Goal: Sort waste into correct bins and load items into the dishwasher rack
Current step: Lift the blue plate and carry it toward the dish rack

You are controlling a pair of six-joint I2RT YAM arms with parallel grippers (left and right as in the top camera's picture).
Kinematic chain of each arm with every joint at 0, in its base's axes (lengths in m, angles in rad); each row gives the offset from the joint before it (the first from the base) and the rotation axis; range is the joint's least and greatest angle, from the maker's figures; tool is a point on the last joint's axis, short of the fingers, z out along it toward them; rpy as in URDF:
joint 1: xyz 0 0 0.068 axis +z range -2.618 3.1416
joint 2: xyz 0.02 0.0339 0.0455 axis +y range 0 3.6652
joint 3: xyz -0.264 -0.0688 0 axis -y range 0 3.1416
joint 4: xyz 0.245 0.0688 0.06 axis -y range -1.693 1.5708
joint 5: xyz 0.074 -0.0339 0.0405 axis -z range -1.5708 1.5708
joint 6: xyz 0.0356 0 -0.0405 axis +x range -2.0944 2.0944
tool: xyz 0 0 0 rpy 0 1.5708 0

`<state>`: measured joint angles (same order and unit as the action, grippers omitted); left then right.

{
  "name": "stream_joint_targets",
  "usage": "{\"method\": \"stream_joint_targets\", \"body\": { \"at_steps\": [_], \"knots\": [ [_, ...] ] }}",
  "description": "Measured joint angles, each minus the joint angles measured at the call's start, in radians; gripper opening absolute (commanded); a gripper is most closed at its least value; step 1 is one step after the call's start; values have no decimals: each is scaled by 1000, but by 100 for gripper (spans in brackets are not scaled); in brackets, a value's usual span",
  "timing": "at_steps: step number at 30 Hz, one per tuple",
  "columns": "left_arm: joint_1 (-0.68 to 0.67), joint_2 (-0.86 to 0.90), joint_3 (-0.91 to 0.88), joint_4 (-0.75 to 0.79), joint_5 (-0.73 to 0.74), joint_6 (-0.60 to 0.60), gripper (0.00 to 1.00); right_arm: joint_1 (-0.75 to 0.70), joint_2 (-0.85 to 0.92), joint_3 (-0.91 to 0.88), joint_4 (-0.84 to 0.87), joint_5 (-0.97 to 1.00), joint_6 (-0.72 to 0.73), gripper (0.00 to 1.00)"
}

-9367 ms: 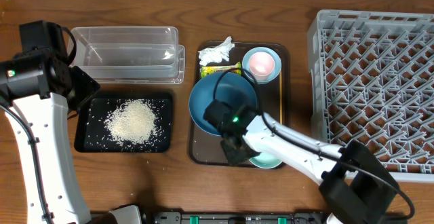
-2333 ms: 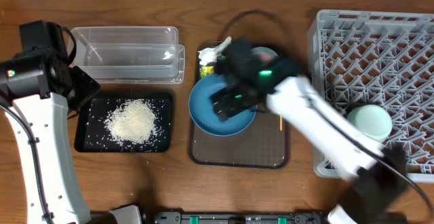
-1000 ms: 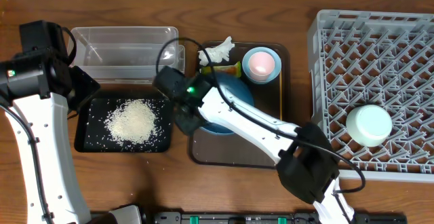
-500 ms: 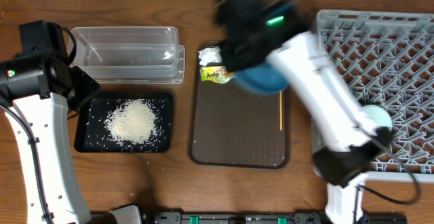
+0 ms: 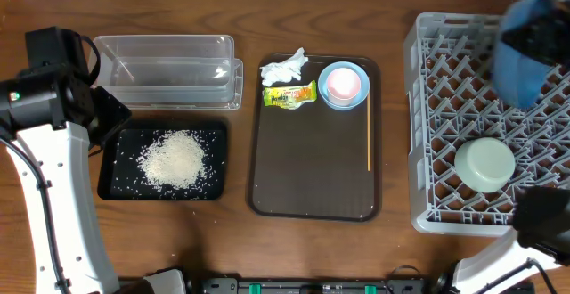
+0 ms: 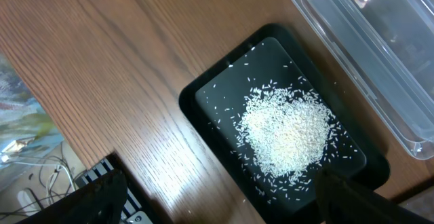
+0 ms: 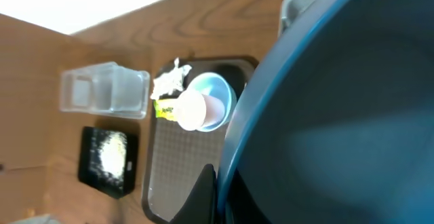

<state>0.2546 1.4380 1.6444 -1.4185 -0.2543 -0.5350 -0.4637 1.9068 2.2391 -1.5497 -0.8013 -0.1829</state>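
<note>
My right gripper is above the rack's empty far slots, so next it will tilt and move down to release the dark blue bowl onto them.
The dark blue bowl [image 5: 524,52] hangs blurred above the far right of the dishwasher rack [image 5: 445,80]. My right gripper [image 7: 218,183] is shut on its rim, with the bowl [image 7: 339,115] filling the right wrist view. A mint-green bowl [image 5: 485,163] lies upside down in the rack. On the brown tray [image 5: 312,178] stand a light blue bowl [image 5: 357,97] holding the pink cup [image 5: 344,83], a crumpled tissue [image 5: 285,67] and a yellow-green wrapper [image 5: 291,95]. Rice [image 5: 174,159] lies in the black tray [image 5: 116,187]. My left gripper [image 6: 217,207] hovers open by the black tray's far left corner.
The clear tub [image 5: 169,69] sits behind the black tray and holds nothing I can see. A thin yellow stick [image 5: 369,142] lies along the brown tray's right side. The left arm [image 5: 53,89] stands at the table's left edge.
The right arm has swung the dark blue bowl from over the brown tray's far end rightward to above the rack. The left arm has stayed still.
</note>
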Motion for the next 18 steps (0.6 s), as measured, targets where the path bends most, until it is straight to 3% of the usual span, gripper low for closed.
{"method": "stream_joint_targets", "body": {
  "at_steps": [6,10,18],
  "knots": [
    [0,0,0,0,0,0,90,-209,2,-232,161,-287,-161,1],
    [0,0,0,0,0,0,90,-303,4,-417,383,-491,-198,1],
    [0,0,0,0,0,0,90,-375,6,-621,808,-661,-5,1]
  ]
}}
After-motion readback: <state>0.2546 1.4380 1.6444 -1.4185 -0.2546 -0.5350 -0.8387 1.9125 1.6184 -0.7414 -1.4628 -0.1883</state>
